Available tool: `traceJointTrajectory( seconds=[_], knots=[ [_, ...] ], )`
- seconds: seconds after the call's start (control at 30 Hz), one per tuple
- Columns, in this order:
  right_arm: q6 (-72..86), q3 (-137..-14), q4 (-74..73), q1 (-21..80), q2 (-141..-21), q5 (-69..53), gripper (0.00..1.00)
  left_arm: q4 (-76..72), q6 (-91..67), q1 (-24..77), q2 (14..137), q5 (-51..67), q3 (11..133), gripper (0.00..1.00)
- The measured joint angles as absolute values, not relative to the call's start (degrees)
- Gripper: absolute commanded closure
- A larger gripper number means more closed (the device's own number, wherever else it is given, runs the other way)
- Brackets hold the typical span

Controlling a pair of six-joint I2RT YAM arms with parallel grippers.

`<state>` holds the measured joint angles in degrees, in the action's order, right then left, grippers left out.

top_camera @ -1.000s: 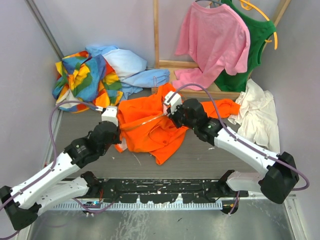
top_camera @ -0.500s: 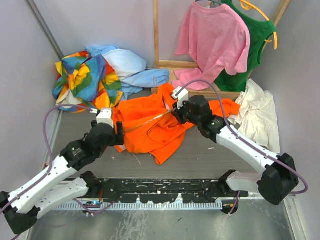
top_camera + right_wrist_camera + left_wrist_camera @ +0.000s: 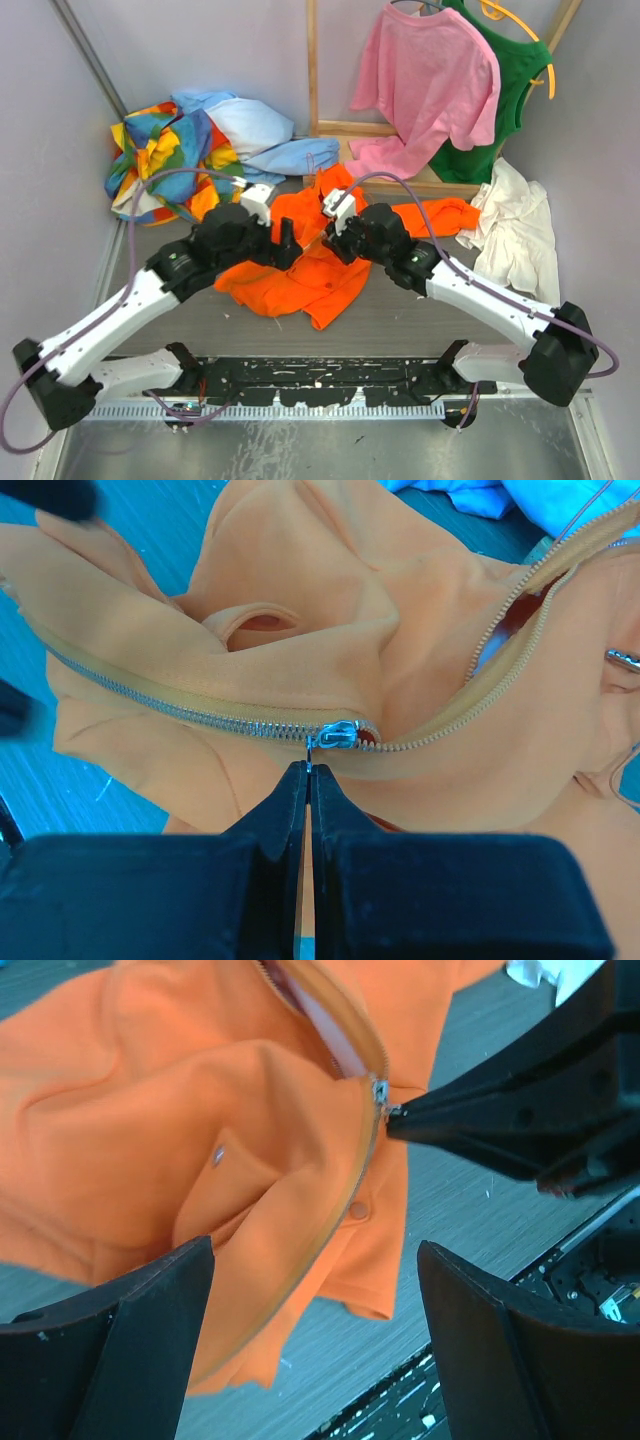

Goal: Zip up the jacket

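Note:
The split teeth (image 3: 502,687) lie to the right in the right gripper's wrist view. The slider (image 3: 340,734) goes that way next with my right gripper to join them, then gets released.
The orange jacket (image 3: 300,280) lies crumpled on the table between both arms. My right gripper (image 3: 309,770) is shut on the small metal pull of the zipper slider (image 3: 340,734). The teeth are joined left of the slider and split apart to its right. In the top view the right gripper (image 3: 330,232) sits at the jacket's middle. My left gripper (image 3: 315,1350) hovers open above the jacket (image 3: 200,1130), holding nothing, with the slider (image 3: 380,1090) ahead of it. From above, the left gripper (image 3: 285,245) is just left of the right one.
A multicoloured garment (image 3: 165,150) and a light blue one (image 3: 260,135) are heaped at the back left. A pink T-shirt (image 3: 425,80) and a green top (image 3: 505,100) hang at the back right over a wooden frame (image 3: 313,70). A white cloth (image 3: 515,225) lies at the right.
My left gripper let go of the jacket's left edge, opened and swung right over the jacket. The jacket slackened. The right gripper stayed shut on the zipper pull, shifting slightly left.

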<state>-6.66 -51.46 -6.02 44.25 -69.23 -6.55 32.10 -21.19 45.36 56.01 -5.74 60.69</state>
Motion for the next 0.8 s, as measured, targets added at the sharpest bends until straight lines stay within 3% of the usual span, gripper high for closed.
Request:
traceJointTrajectory(
  seconds=[0.2,0.27,0.4,0.5,0.8],
  knots=[
    [-5.80,-50.96,-5.54,44.95,-68.07,-6.55,0.99,27.11,-19.57,45.36,69.14,-0.95,62.00,0.23],
    [-5.65,-50.81,-5.37,44.95,-67.46,-6.55,0.99,26.20,-19.03,45.32,71.83,-0.19,62.57,0.36],
    [-5.67,-50.74,-5.02,44.95,-67.11,-6.11,0.99,24.95,-18.72,45.10,75.09,2.17,63.94,0.75],
    [-5.85,-50.41,-4.80,44.95,-67.11,-4.23,0.99,25.10,-18.70,44.49,75.77,3.18,64.07,0.99],
    [-6.44,-52.62,-4.91,42.04,-67.13,-3.20,0.99,27.00,-16.71,42.87,69.38,1.80,63.99,1.00]
  ],
)
